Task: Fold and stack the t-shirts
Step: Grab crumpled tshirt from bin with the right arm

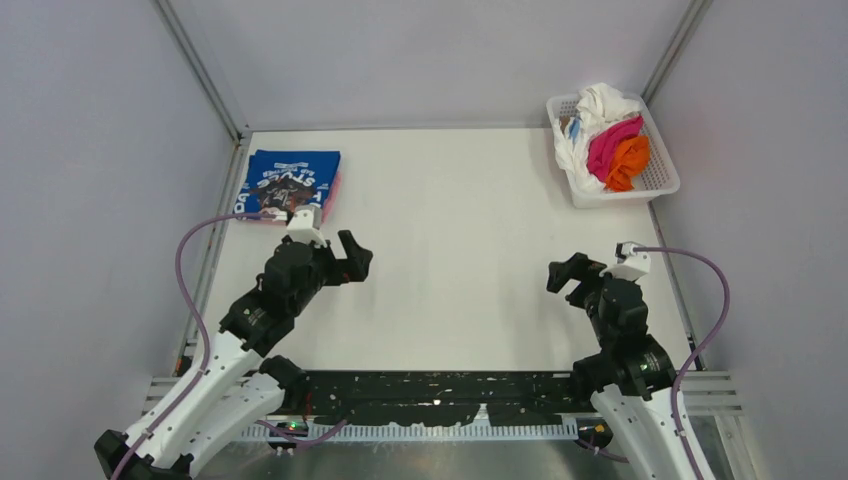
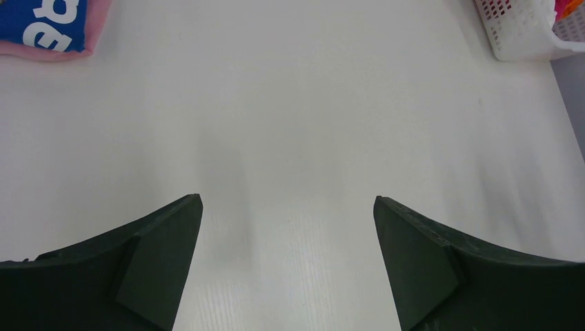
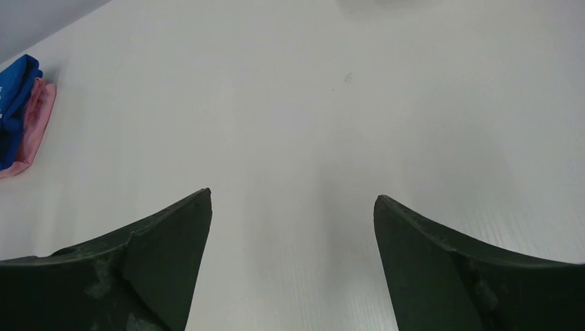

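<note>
I will reach my right gripper outward over the basket's rim next and lower it to pinch the white t-shirt's blue patch [image 1: 573, 128], which lies uncovered in the basket [image 1: 655, 185].
A folded blue t-shirt [image 1: 290, 180] with white lettering lies on a folded pink t-shirt [image 1: 335, 195] at the table's far left; both show in the left wrist view [image 2: 48, 24] and the right wrist view [image 3: 17, 103]. A white t-shirt [image 1: 600, 105], a magenta t-shirt [image 1: 610, 145] and an orange t-shirt [image 1: 630, 162] are bunched in the white mesh basket [image 1: 655, 185] at the far right. My left gripper [image 1: 355, 255] is open and empty, near the stack. My right gripper [image 1: 565, 275] is open and empty, below the basket.
The white table [image 1: 460, 250] has metal frame posts at its far corners. A black rail runs along the near edge [image 1: 440, 385] between the arm bases. Purple cables loop beside each arm.
</note>
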`<state>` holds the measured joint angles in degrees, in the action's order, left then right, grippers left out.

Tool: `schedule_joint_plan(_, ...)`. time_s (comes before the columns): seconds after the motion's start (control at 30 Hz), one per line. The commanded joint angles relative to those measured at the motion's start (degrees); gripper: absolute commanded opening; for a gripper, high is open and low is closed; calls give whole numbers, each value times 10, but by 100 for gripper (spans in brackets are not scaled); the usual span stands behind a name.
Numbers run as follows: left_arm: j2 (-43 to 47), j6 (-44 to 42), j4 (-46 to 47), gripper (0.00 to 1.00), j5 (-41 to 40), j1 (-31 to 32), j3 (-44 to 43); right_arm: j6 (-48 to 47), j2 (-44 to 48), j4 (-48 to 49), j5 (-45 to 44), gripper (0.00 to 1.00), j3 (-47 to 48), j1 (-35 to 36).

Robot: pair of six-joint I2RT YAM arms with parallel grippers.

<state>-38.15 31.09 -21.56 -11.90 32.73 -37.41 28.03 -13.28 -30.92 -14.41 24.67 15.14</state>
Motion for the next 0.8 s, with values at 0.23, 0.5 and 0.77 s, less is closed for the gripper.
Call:
schedule_joint_plan(0.23,-25,-16,26,100,-40,2,-26,-24,-145,101,-69,96,123,-2)
schedule_joint_plan(0.5,-62,-33,31,100,-72,2,-38,-76,-458,85,-41,95,374,-95)
schedule_joint_plan(0.77,-94,-43,44,100,-92,2,-45,-95,-751,90,66,95,585,-181)
